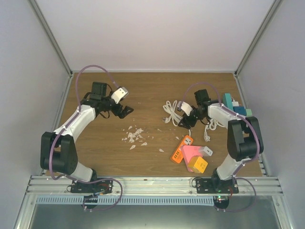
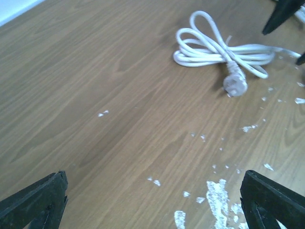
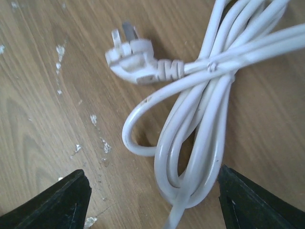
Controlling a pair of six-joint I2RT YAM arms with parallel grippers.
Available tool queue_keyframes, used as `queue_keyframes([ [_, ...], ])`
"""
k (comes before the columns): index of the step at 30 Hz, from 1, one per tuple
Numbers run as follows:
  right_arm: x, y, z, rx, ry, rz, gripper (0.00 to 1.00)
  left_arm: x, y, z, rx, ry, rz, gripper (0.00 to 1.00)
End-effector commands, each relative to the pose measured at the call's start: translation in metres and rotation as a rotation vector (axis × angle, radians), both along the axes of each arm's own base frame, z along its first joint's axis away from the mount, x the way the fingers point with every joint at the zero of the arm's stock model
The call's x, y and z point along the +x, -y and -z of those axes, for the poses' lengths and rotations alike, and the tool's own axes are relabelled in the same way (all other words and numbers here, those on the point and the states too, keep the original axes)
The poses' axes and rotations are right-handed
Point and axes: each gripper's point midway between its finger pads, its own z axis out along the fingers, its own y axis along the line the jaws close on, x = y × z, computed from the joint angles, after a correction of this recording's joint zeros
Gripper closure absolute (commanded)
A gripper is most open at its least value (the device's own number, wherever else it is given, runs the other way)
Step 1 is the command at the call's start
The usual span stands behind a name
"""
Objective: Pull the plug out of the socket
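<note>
The orange strip's near end is bare of blocks and to my left gripper's right in the top view, so the gripper should swing across, back and down onto it next.
A white plug lies loose on the wooden table at the end of a coiled white cable; the coil also shows in the top view and the left wrist view. My right gripper hangs low over the coil's looped end, open, with its right finger close beside the loop. An orange socket strip lies nearer the front; whether anything is plugged into it I cannot tell. My left gripper is wide open above bare wood, left of the coil.
A pink block lies against the orange strip, with a yellow block and a small white piece at the pink one's right. A second white cable and teal blocks sit at the right. White flakes litter the middle. Walls enclose three sides.
</note>
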Motion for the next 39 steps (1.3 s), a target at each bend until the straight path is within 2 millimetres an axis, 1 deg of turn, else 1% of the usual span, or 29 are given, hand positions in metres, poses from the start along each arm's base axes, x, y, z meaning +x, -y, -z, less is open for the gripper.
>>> queue_keyframes([
  [1, 0.000, 0.004, 0.023, -0.080, -0.014, 0.014, 0.28, -0.021, 0.021, -0.002, 0.004, 0.042, 0.118, 0.01],
  [7, 0.010, 0.007, 0.040, -0.123, -0.017, 0.062, 0.44, -0.039, 0.040, 0.011, 0.041, 0.034, 0.202, 0.01],
  [11, 0.018, 0.008, 0.049, -0.134, -0.018, 0.104, 0.53, -0.055, 0.060, 0.021, 0.053, 0.026, 0.258, 0.01],
  [15, 0.027, 0.005, 0.054, -0.120, -0.035, 0.148, 0.72, -0.078, 0.088, 0.035, 0.072, 0.020, 0.330, 0.01],
  [17, 0.032, 0.004, 0.054, -0.112, -0.038, 0.167, 0.82, -0.089, 0.101, 0.038, 0.071, 0.025, 0.359, 0.01],
  [18, 0.035, 0.004, 0.054, -0.109, -0.036, 0.179, 0.85, -0.094, 0.108, 0.039, 0.067, 0.020, 0.372, 0.01],
  [21, 0.045, 0.006, 0.054, -0.107, -0.025, 0.217, 0.88, -0.107, 0.131, 0.042, 0.041, 0.006, 0.410, 0.01],
  [24, 0.058, 0.014, 0.057, -0.096, -0.035, 0.278, 0.92, -0.118, 0.157, 0.040, 0.013, -0.043, 0.424, 0.01],
  [26, 0.067, 0.022, 0.058, -0.084, -0.045, 0.323, 0.95, -0.128, 0.173, 0.042, 0.012, -0.065, 0.456, 0.01],
  [29, 0.077, 0.033, 0.055, -0.063, -0.042, 0.385, 0.97, -0.149, 0.192, 0.043, 0.034, -0.007, 0.496, 0.01],
  [31, 0.081, 0.038, 0.053, -0.045, -0.043, 0.411, 0.98, -0.159, 0.207, 0.043, 0.056, 0.041, 0.485, 0.01],
  [34, 0.083, 0.043, 0.053, -0.030, -0.051, 0.440, 0.98, -0.168, 0.229, 0.050, 0.103, 0.080, 0.444, 0.01],
  [36, 0.085, 0.048, 0.054, -0.028, -0.053, 0.460, 0.99, -0.173, 0.240, 0.060, 0.139, 0.104, 0.425, 0.01],
  [39, 0.087, 0.057, 0.053, -0.018, -0.059, 0.493, 0.99, -0.182, 0.253, 0.067, 0.161, 0.139, 0.410, 0.01],
])
